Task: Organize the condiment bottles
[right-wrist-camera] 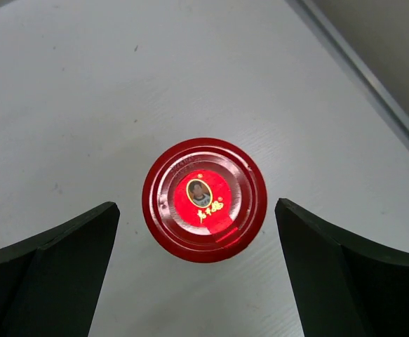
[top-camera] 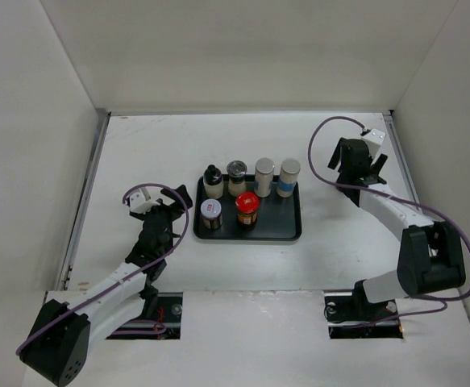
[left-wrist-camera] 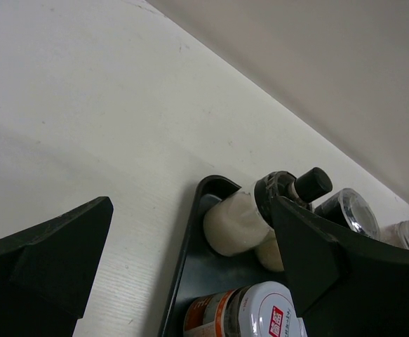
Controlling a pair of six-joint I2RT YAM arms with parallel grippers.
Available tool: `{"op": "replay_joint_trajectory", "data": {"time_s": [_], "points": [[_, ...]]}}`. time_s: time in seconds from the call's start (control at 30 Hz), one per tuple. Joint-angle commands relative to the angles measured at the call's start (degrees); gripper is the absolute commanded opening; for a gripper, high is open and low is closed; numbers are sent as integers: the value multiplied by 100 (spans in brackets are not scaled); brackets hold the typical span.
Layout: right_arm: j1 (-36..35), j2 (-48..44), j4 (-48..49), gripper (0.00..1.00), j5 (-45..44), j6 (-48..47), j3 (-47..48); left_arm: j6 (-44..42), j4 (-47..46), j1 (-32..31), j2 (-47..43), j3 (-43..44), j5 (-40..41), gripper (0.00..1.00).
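Note:
The second red-capped jar (right-wrist-camera: 204, 200) is still off the black tray, so next I should lower my right gripper over it until the open fingers are on either side of it, and close there.
Six condiment bottles stand on the black tray (top-camera: 293, 230). In the back row are a black-capped cream one (top-camera: 212, 182), a dark-lidded one (top-camera: 236, 177), a silver-capped one (top-camera: 264, 176) and a blue-labelled one (top-camera: 289, 177). In front are a white-capped one (top-camera: 211, 214) and a red-capped one (top-camera: 247, 208). My left gripper (top-camera: 172, 211) is open just left of the tray, facing the cream bottle (left-wrist-camera: 238, 225) and the white-capped jar (left-wrist-camera: 271, 316). My right gripper (top-camera: 354, 165) hangs open right of the tray, over a second red-capped jar (right-wrist-camera: 204, 200) on the bare table. The fingers (right-wrist-camera: 64, 260) do not touch it.
White walls enclose the table on the left, back and right, and a metal rail (right-wrist-camera: 372, 77) runs close to the right gripper. The right arm's purple cable (top-camera: 319, 149) loops between that gripper and the tray. A wall (left-wrist-camera: 316, 70) rises behind the tray.

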State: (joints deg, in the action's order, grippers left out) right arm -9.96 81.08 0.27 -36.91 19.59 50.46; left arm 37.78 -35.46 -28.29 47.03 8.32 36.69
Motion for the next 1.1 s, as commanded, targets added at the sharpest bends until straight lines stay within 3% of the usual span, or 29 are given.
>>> {"op": "replay_joint_trajectory", "data": {"time_s": [0.0,0.17,0.27,0.4,0.5,0.63,0.77,1.07], "points": [[121,153,61,100,473,70,491,36,-286,4,96,3,-127,100],[279,654,43,100,588,202,649,28,-294,30,61,12,-162,100],[358,848,96,92,676,290,623,36,-268,48,105,12,-206,100],[359,962,78,92,676,387,580,36,-294,48,131,21,-162,100],[359,928,139,83,650,431,553,36,-277,39,254,65,-215,100],[341,647,262,62,361,440,439,36,-295,21,298,74,-144,100],[-1,173,456,52,61,378,220,36,-181,30,264,100,-127,100],[-1406,-1286,316,52,-430,238,-720,45,92,-31,281,214,260,100]]}}
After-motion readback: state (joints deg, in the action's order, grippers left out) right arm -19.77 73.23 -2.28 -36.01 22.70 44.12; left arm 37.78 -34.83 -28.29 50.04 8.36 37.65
